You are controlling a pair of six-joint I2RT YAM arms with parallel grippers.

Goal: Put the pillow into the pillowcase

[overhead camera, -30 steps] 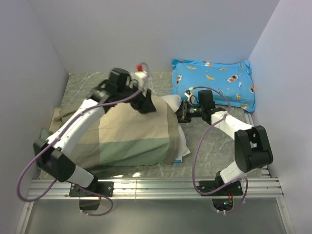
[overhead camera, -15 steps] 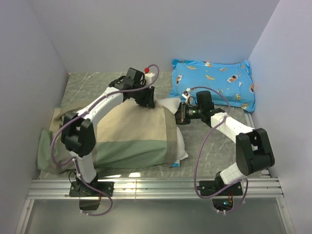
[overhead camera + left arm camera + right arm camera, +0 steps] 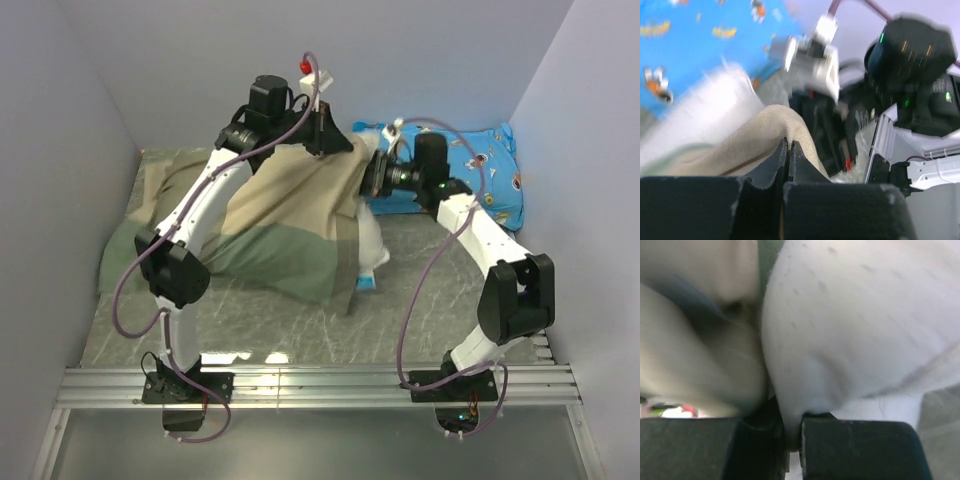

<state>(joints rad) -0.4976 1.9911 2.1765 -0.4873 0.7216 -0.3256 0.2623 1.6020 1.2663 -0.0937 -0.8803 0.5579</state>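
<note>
The pillow's white fabric goes back toward the aluminium bar in my right gripper next and is released over the table, as the pillow still pokes out.
The pillowcase (image 3: 290, 220), tan and green on the face that shows, hangs lifted off the table at its far right corner. My left gripper (image 3: 335, 140) is shut on that raised tan edge (image 3: 765, 135), fingertips (image 3: 788, 144) pressed together. The white pillow (image 3: 370, 245) pokes out of the pillowcase's right end and hangs down to the table. My right gripper (image 3: 372, 178) is right beside the left one and is shut on a fold of the pillow's white cloth (image 3: 850, 330). In the right wrist view the pillowcase (image 3: 690, 365) lies blurred to the left of the pillow.
A bright blue cartoon-print cushion (image 3: 480, 170) lies at the back right, just behind both grippers, also in the left wrist view (image 3: 690, 40). Walls close in left, back and right. An aluminium rail (image 3: 320, 385) runs along the near edge. The right arm's wrist (image 3: 910, 65) is close to the left gripper.
My left gripper has shut on the pillowcase's edge and raised it up and back. My right gripper, still shut on the pillow, has risen and moved back with it.
</note>
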